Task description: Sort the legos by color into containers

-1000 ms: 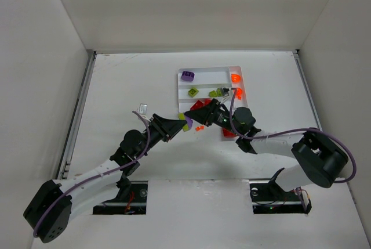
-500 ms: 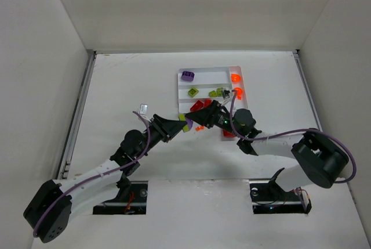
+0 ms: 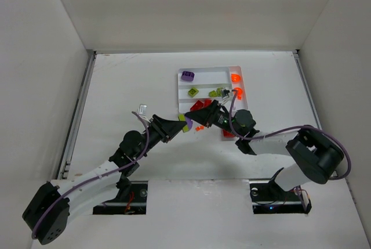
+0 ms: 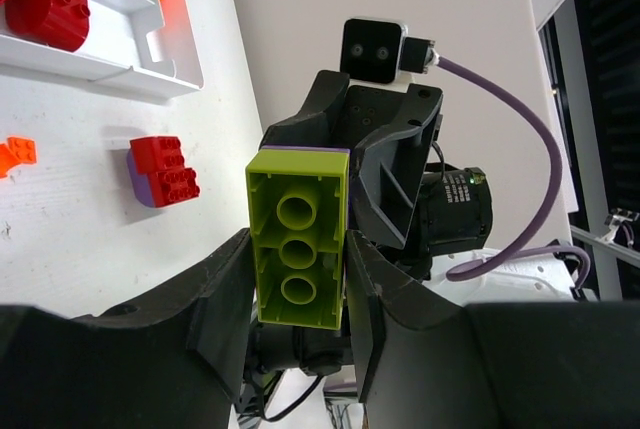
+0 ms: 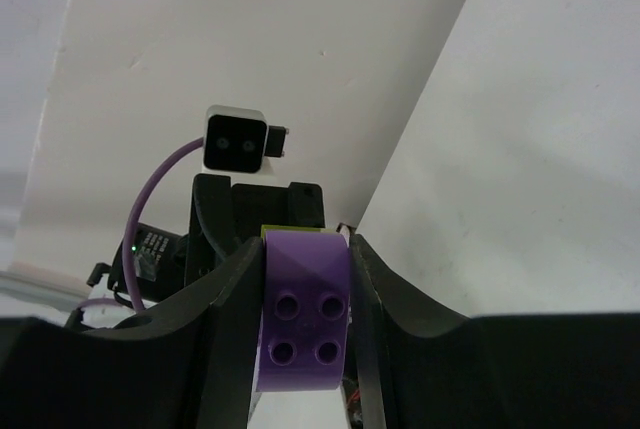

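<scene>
My right gripper pulls away from the lime green brick next and moves outward over the tray's far slot point(image 3: 205, 78) to release, since a purple brick already lies there.
My left gripper point(image 3: 181, 125) is shut on a lime green brick point(image 4: 297, 249). My right gripper point(image 3: 192, 115) is shut on a purple brick point(image 5: 305, 309). The two bricks are pressed together face to face between the grippers, just in front of the tray's near left corner. The white tray point(image 3: 208, 70) holds a purple brick point(image 3: 187, 75) in its far slot. Lime green pieces point(image 3: 193, 91) lie in the middle slot, red bricks point(image 3: 200, 104) in the near slot and orange pieces point(image 3: 235, 78) in the end slot.
Small orange pieces point(image 3: 199, 126) lie on the table by the grippers. A red brick stuck on a purple piece point(image 4: 165, 171) lies near the tray's near right corner, under my right arm.
Both grippers stay together on the joined bricks. The right arm's rear links have shifted slightly; nothing was let go.
</scene>
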Controlling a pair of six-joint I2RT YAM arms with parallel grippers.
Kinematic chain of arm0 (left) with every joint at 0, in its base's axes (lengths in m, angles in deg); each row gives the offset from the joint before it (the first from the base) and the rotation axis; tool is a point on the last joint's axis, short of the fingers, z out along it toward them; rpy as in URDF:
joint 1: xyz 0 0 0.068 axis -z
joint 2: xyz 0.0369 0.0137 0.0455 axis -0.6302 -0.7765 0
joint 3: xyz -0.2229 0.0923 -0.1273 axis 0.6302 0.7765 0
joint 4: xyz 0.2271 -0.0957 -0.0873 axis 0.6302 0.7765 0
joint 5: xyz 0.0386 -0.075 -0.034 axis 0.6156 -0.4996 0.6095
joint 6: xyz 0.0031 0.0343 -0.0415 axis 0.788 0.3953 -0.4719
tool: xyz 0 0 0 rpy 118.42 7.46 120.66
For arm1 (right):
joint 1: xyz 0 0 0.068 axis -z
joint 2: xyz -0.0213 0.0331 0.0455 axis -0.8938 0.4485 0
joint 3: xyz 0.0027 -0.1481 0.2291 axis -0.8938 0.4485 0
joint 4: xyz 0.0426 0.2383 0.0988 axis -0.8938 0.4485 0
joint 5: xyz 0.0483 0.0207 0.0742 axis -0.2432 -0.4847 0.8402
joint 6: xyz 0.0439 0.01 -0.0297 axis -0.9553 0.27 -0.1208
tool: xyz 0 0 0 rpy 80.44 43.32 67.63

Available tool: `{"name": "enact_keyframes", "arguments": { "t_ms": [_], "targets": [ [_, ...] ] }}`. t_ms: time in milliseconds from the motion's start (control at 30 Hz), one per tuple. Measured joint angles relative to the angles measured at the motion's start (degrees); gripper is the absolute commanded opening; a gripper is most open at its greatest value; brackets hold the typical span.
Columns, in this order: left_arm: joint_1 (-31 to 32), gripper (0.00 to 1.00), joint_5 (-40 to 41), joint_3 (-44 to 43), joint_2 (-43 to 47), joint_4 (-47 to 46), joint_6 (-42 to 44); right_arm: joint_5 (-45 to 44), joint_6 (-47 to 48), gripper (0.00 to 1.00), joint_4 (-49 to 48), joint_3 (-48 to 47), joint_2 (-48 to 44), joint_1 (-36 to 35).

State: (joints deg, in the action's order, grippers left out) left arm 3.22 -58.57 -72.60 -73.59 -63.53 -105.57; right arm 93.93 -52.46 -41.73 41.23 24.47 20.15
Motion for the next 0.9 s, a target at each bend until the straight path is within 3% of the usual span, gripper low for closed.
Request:
{"name": "enact_keyframes", "arguments": {
  "t_ms": [333,533,733,900],
  "targets": [
    [-1.3,0.16,-2.1,0.3,4.3,1.6,0.2,6.4,-3.7,0.30,-2.6,0.5,-0.4,3.3],
    [-7.0,0.15,-3.5,1.7,6.1,2.3,0.2,5.8,-1.9,0.31,2.1,-0.1,-3.2,10.6],
    [-12.1,0.15,-5.9,1.8,4.4,2.5,1.0,4.5,0.9,0.31,9.1,-6.8,-0.3,12.6],
    [-13.5,0.16,-7.0,1.6,0.2,2.5,4.0,-3.1,3.5,0.33,18.2,-18.7,8.7,15.4]
  ]
}}
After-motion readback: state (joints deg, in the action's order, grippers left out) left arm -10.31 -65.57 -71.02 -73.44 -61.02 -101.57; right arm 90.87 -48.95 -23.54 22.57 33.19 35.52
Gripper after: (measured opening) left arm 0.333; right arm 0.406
